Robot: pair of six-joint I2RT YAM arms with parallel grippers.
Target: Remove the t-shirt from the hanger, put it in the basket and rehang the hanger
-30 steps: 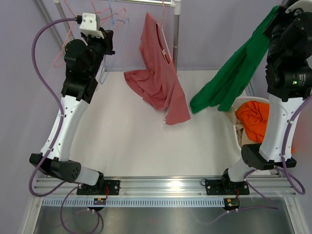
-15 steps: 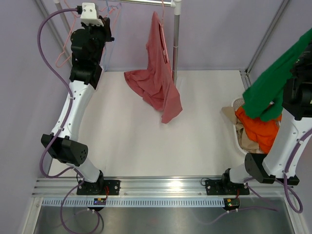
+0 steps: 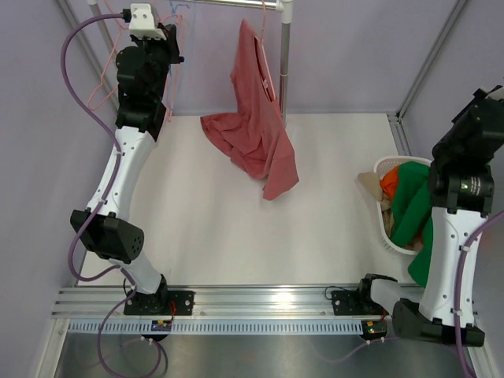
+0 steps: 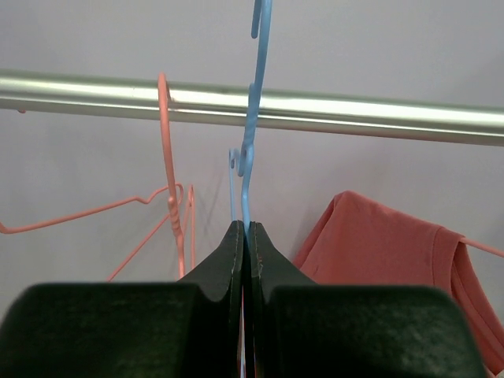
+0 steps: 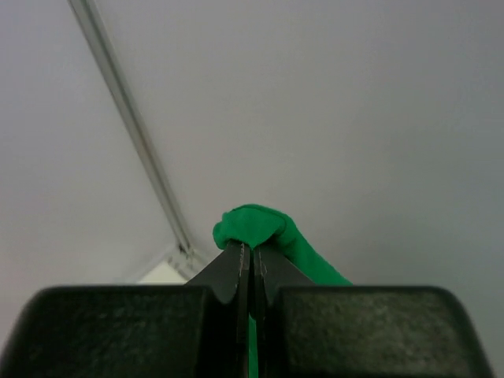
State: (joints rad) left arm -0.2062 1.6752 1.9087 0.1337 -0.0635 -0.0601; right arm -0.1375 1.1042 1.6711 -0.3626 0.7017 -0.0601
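Observation:
The tip of the hanger's hook is above the silver bar, outward of the left gripper, so the left gripper will next move outward and down to let go of the hanger there.
My left gripper (image 4: 246, 228) is shut on the thin blue hanger (image 4: 248, 118), held up at the silver rail (image 4: 354, 114); the hanger is bare. In the top view this gripper (image 3: 175, 17) is high at the back left. My right gripper (image 5: 250, 250) is shut on a fold of the green t-shirt (image 5: 256, 224). In the top view the green t-shirt (image 3: 413, 209) hangs over the white basket (image 3: 384, 164) and down its near side. My right gripper's fingers are hidden under the arm there.
A red t-shirt (image 3: 256, 118) hangs from the rail on a pink hanger, its lower part draped on the table; it also shows in the left wrist view (image 4: 378, 244). Bare pink hangers (image 4: 165, 157) hang left of the blue one. An orange garment (image 3: 391, 183) lies in the basket.
My right arm swung right and down, carrying the green t-shirt from mid-air to over the basket. My left arm moved with the blue hanger toward the rail.

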